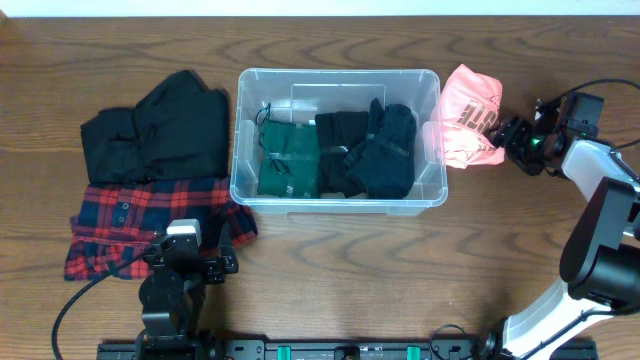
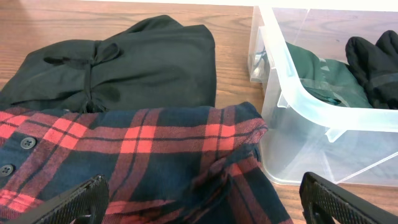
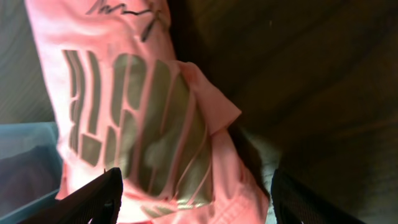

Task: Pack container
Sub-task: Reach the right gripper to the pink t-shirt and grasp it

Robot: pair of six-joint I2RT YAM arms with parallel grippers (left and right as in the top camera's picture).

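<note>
My right gripper is open over the shirt's near edge, and should next move outward and down onto the far end of the pink shirt's print [image 1: 485, 107] [image 3: 149, 61].
The clear container [image 1: 245, 188] stands mid-table and holds a green garment [image 1: 287, 160] and black garments [image 1: 372, 150]. It also shows in the left wrist view [image 2: 305, 99]. A pink shirt [image 1: 470, 115] lies against its right rim. My right gripper [image 1: 510, 135] is open at the shirt's right edge, and in the right wrist view its fingers [image 3: 196, 205] spread either side of the pink cloth [image 3: 137, 112]. My left gripper [image 1: 192, 262] is open over a red plaid shirt [image 2: 155, 143], nothing held.
A black shirt [image 1: 155, 125] lies folded left of the container, above the plaid shirt [image 1: 130, 225]. It also shows in the left wrist view [image 2: 137, 62]. The right arm's cable trails at the table's right edge [image 1: 615, 90].
</note>
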